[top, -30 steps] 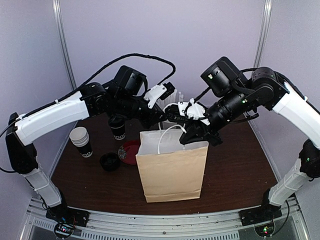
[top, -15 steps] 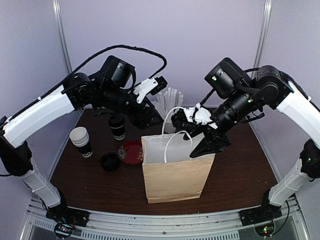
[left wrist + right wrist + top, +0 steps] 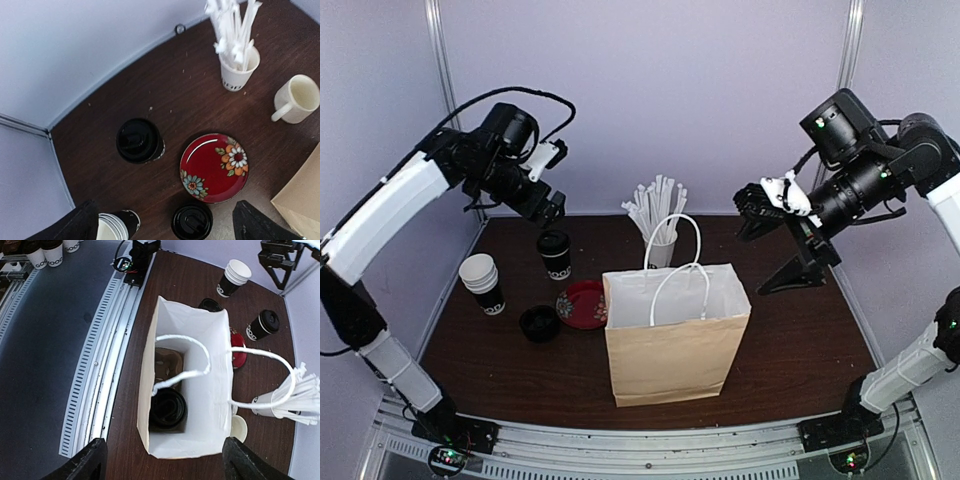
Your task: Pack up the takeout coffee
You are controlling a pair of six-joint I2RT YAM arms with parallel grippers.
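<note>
The takeout coffee cup still stands outside the bag [image 3: 670, 345], so my left gripper should move outward and down next, with its open fingers on either side of the cup's black lid.
A brown paper bag [image 3: 670, 345] stands open at the middle front, its white handles upright. Inside it, in the right wrist view, a takeout coffee [image 3: 169, 410] shows its black lid at the bottom of the bag [image 3: 212, 390]. Another lidded takeout coffee [image 3: 555, 253] [image 3: 138, 140] [image 3: 264, 325] stands on the table left of the bag. My left gripper [image 3: 550, 205] [image 3: 165, 232] hangs open high above that cup. My right gripper [image 3: 772, 240] [image 3: 167, 465] is open and empty, up to the right of the bag.
A stack of lidless cups [image 3: 483, 283] [image 3: 112, 227], a loose black lid [image 3: 538, 322] [image 3: 192, 221] and a red flowered plate [image 3: 584, 303] [image 3: 215, 167] sit left of the bag. Behind it are a cup of straws [image 3: 660, 215] [image 3: 239, 70] and a cream mug [image 3: 297, 99].
Both grippers opened at the bag's mouth and let its handles go. The arms then rose and drew apart, left arm to the left, right arm to the right.
</note>
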